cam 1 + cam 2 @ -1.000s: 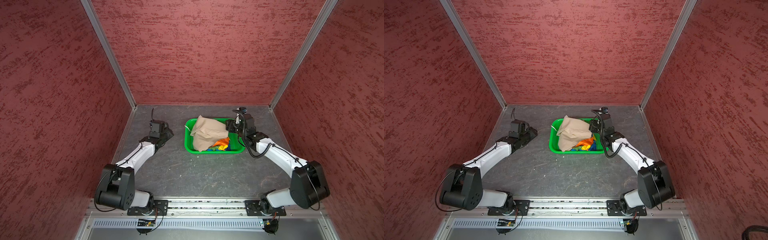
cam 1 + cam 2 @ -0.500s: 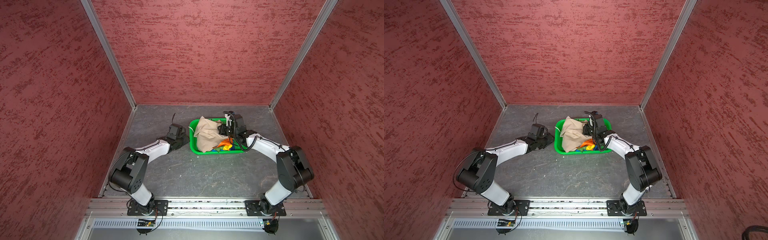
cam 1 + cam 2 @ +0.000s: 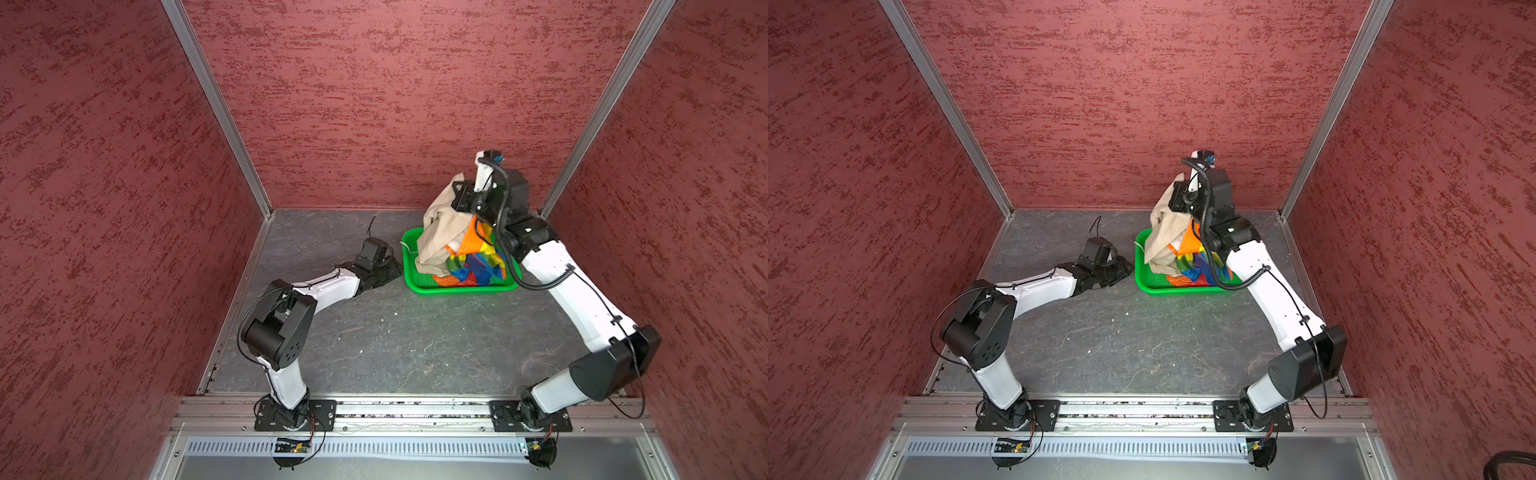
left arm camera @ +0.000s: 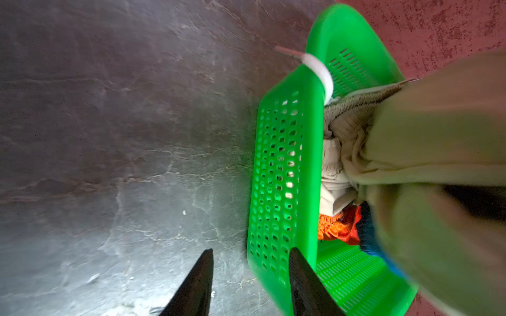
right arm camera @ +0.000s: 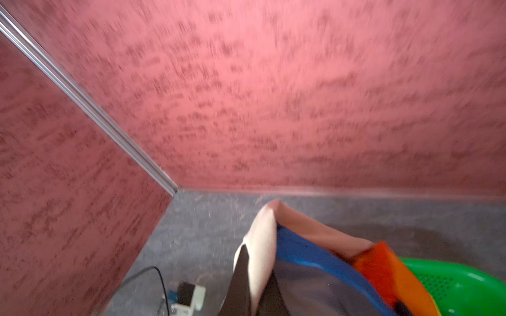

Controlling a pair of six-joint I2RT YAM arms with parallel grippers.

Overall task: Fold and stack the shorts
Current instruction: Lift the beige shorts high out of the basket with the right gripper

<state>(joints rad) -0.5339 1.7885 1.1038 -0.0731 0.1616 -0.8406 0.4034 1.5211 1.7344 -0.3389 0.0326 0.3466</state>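
My right gripper should soon lower the beige fold toward the green basket opening below it and let go, because the rainbow-striped shorts hang alongside.
My right gripper is shut on the beige shorts and holds them high above the green basket. Their lower end still hangs into it. The rainbow-striped shorts are partly lifted beside the beige pair, with the rest in the basket. My left gripper is low on the floor and open. It is just outside the basket's left wall. A white drawstring lies over the rim.
Red textured walls close in the left, back and right, with aluminium posts in the back corners. The basket stands at the back right of the grey floor. A metal rail carrying both arm bases runs along the front edge.
The right gripper shut on the beige shorts in the basket and rose, drawing the rainbow pair up with it. The left gripper moved right to the basket's left wall and narrowed.
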